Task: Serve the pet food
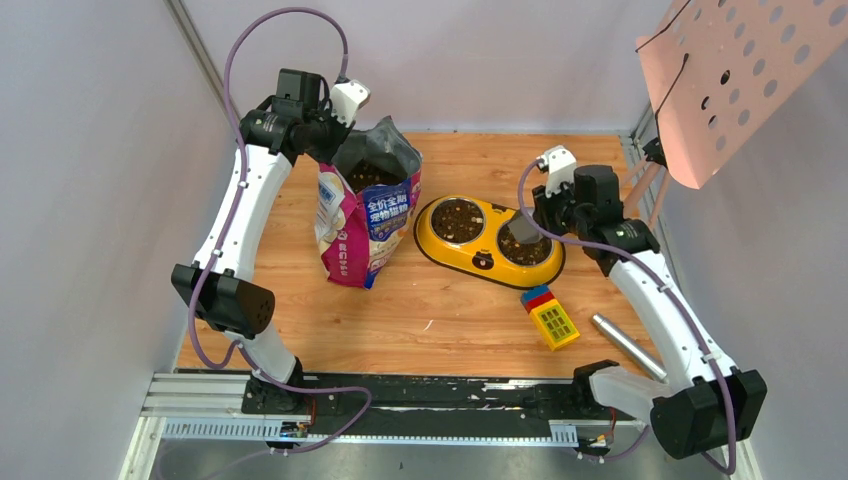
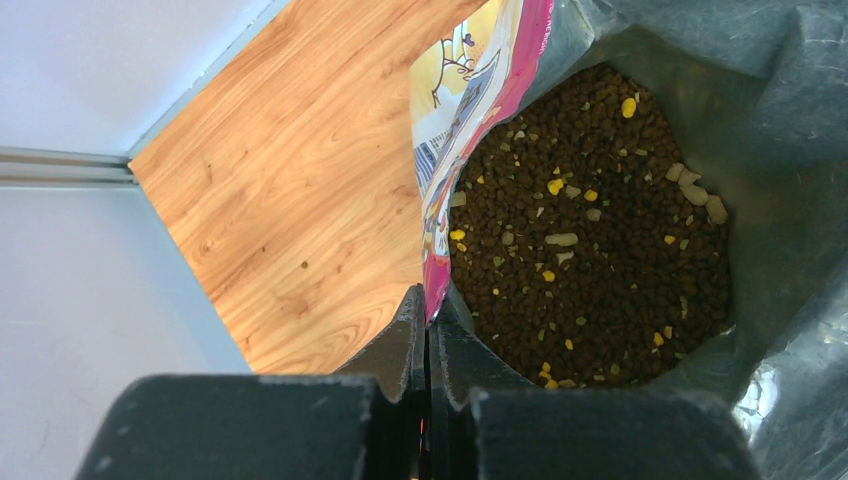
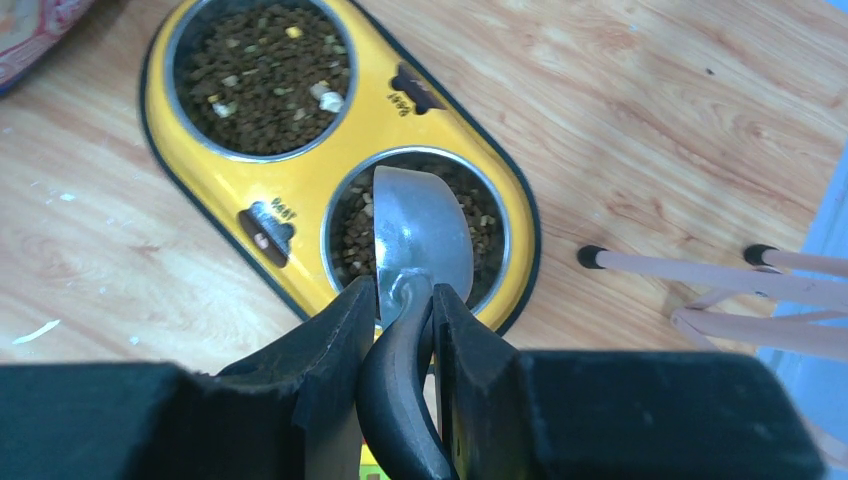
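My right gripper moves back next, lowers the scoop (image 3: pixel 420 235) and releases it, since both bowls hold kibble. Clear tabletop before the feeder lies below and back from the gripper.
The blue-and-magenta cat food bag (image 1: pixel 362 225) stands open on the table, full of dark brown kibble (image 2: pixel 600 240). My left gripper (image 2: pixel 428 310) is shut on the bag's rim (image 2: pixel 440 270) and holds it open; it shows at the bag's top in the top view (image 1: pixel 335 130). The yellow double-bowl feeder (image 1: pixel 488 240) has kibble in both bowls (image 3: pixel 262 75). My right gripper (image 3: pixel 405 300) is shut on the grey metal handle of the scoop (image 3: pixel 420 235), whose bowl is tipped face down over the right bowl (image 1: pixel 523 245).
A coloured toy block stack (image 1: pixel 550 315) and a metal cylinder (image 1: pixel 625 345) lie in front of the feeder. A pink perforated panel on thin legs (image 1: pixel 735 75) stands at the back right. Walls close in the left and back.
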